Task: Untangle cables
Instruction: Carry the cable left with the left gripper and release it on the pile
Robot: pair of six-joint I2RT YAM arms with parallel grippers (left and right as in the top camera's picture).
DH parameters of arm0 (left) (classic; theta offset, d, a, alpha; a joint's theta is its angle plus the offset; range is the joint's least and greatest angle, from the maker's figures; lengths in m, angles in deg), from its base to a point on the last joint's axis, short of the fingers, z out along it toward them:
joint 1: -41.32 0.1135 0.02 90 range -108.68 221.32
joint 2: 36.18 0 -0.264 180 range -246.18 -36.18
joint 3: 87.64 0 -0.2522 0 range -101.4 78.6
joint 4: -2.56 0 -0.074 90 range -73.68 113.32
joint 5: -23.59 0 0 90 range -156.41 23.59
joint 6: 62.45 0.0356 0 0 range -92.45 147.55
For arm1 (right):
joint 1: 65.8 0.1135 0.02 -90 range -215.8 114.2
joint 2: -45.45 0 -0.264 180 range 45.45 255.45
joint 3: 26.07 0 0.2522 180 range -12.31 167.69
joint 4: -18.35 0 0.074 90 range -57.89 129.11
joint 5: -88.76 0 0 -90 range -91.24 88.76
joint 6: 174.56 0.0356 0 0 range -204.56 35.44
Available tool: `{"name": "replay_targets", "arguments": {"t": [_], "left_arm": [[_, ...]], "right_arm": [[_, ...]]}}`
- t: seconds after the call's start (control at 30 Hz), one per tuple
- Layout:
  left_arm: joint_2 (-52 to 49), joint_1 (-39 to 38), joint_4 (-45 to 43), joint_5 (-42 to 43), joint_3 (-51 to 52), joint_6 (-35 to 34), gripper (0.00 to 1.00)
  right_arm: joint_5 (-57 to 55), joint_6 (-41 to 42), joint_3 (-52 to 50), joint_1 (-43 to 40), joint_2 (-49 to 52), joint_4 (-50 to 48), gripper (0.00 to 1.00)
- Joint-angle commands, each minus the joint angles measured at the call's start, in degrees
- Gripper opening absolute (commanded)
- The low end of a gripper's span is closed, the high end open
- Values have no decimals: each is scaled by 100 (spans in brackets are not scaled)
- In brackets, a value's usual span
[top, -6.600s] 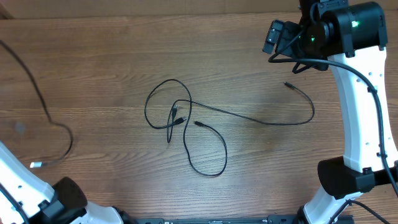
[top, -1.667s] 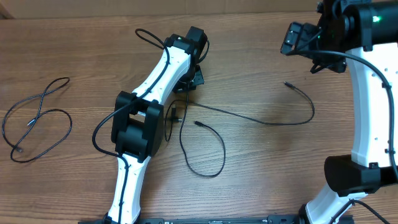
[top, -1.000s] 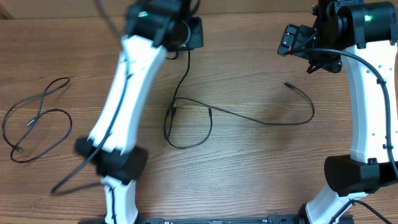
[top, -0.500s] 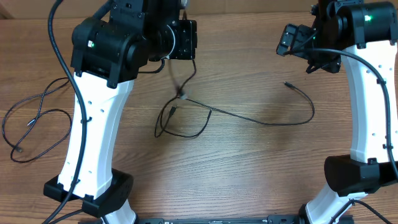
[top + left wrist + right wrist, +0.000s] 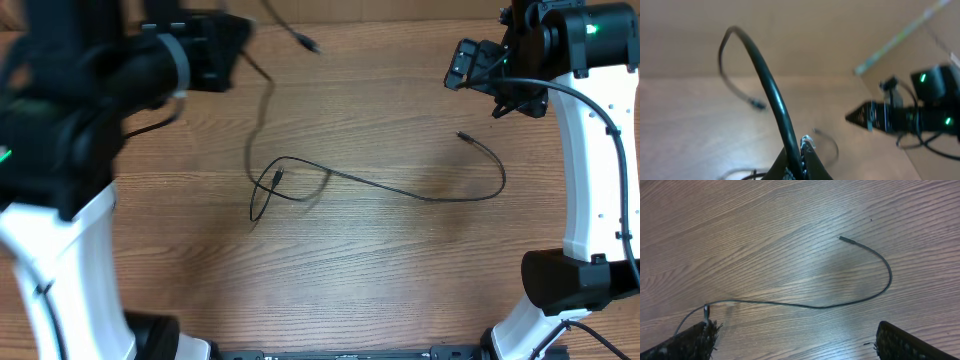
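My left gripper holds the cable. Next it will swing to its left in the overhead view, over the wood beneath its arm, and release the cable clear of the loop.
My left gripper (image 5: 232,45) is raised high over the table's far left and is blurred. It is shut on a thin black cable (image 5: 262,110). In the left wrist view that cable (image 5: 772,95) arches up out of the gripper (image 5: 800,150), and its plug end (image 5: 758,104) dangles free. The lower part of this held cable runs down to a small loop (image 5: 272,182) on the wood. A long cable (image 5: 420,196) runs from that loop to a plug (image 5: 462,135) at the right. My right gripper (image 5: 468,66) hovers open above this long cable (image 5: 815,306), with nothing between its fingers (image 5: 695,340).
The wooden table (image 5: 400,280) ends at a far edge (image 5: 400,20) along the top. My left arm (image 5: 70,150) covers the table's left side in the overhead view. The right arm's white link (image 5: 585,180) and base (image 5: 565,285) stand at the right edge.
My left arm has swung up and to the left, hauling its cable out of the tangle. The cable's free plug is now in the air, and the loop on the table has shrunk. The right arm has held still.
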Motion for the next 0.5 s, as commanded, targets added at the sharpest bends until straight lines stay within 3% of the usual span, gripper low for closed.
{"name": "replay_targets", "arguments": {"t": [0.0, 0.23, 0.47], "left_arm": [[356, 551, -120, 203, -35, -48, 4], [448, 1963, -413, 776, -31, -308, 4], [90, 3377, -614, 741, -31, -608, 4]], "right_arm": [[37, -4, -35, 2, -2, -17, 100], [164, -4, -35, 2, -2, -20, 100], [162, -4, -35, 2, -2, 31, 100]]}}
